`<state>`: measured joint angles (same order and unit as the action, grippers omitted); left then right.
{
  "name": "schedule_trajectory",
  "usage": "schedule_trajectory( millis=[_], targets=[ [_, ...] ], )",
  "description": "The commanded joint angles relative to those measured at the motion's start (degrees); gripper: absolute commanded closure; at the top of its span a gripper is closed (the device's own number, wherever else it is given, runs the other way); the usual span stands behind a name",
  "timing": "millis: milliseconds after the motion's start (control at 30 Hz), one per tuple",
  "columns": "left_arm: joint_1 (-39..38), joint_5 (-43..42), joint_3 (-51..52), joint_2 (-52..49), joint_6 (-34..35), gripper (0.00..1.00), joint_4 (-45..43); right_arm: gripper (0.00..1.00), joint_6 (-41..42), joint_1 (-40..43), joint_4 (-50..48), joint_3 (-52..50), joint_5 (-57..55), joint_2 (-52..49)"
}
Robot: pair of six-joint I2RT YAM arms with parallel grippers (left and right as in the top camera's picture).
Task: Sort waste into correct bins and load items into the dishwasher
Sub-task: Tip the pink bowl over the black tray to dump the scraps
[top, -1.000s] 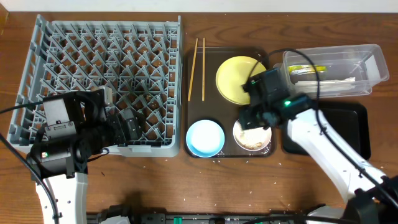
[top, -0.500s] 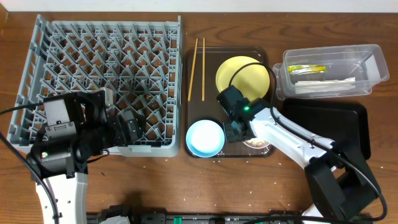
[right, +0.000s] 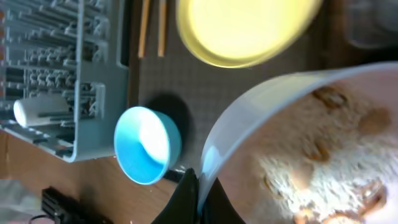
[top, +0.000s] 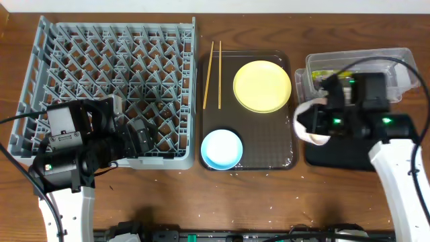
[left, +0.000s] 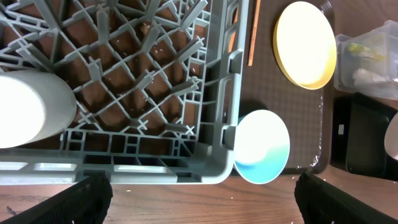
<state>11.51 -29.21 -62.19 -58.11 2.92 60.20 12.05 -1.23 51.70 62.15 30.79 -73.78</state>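
Note:
My right gripper tips the white bowl (top: 308,125) over the black tray next, then lowers and releases it on the bare spot beside the blue bowl, because crumbs lie inside.
My right gripper (top: 322,123) is shut on the rim of the white bowl (top: 308,125), which hangs tilted above the left edge of the black tray (top: 353,149). In the right wrist view the fingers (right: 188,198) pinch the bowl's rim (right: 249,118), and beige crumbs (right: 323,168) lie inside. The yellow plate (top: 262,86) and blue bowl (top: 222,148) sit on the brown serving tray (top: 269,144), with the chopsticks (top: 211,65) at its left edge. My left gripper (left: 208,200) stands wide open by the grey dish rack (top: 107,74). A white cup (left: 28,118) lies in the rack.
The clear tub (top: 396,64) stands behind the black tray and holds a green-yellow wrapper (left: 365,50) and white tissue (left: 367,76). The right arm's wrist covers part of the tub from overhead. Bare wooden table runs along the front edge.
The right gripper shut on the white bowl's rim, lifted it off the brown tray and carried it right, over the black tray's edge. The left arm has not moved.

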Motion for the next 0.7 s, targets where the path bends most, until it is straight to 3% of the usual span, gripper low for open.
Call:
schedule_trajectory(
  millis=[0, 267, 400, 667],
  targets=[
    [-0.13, 0.28, -1.03, 0.13, -0.81, 0.05, 0.20, 0.99, -14.10, 12.63, -0.09, -4.96, 18.21, -1.44],
    [-0.13, 0.28, -1.05, 0.13, -0.79, 0.04, 0.22, 0.99, -13.35, 29.07, -23.96, -19.93, 45.97, -4.70],
    [-0.13, 0.28, -1.03, 0.13, -0.79, 0.05, 0.20, 0.99, -13.44, 35.06, -25.00, -21.94, 48.68, -4.98],
    [-0.13, 0.26, -1.03, 0.13, -0.76, 0.04, 0.17, 0.99, -11.08, 36.89, -24.02, -23.32, 49.79, -4.98]
  ],
)
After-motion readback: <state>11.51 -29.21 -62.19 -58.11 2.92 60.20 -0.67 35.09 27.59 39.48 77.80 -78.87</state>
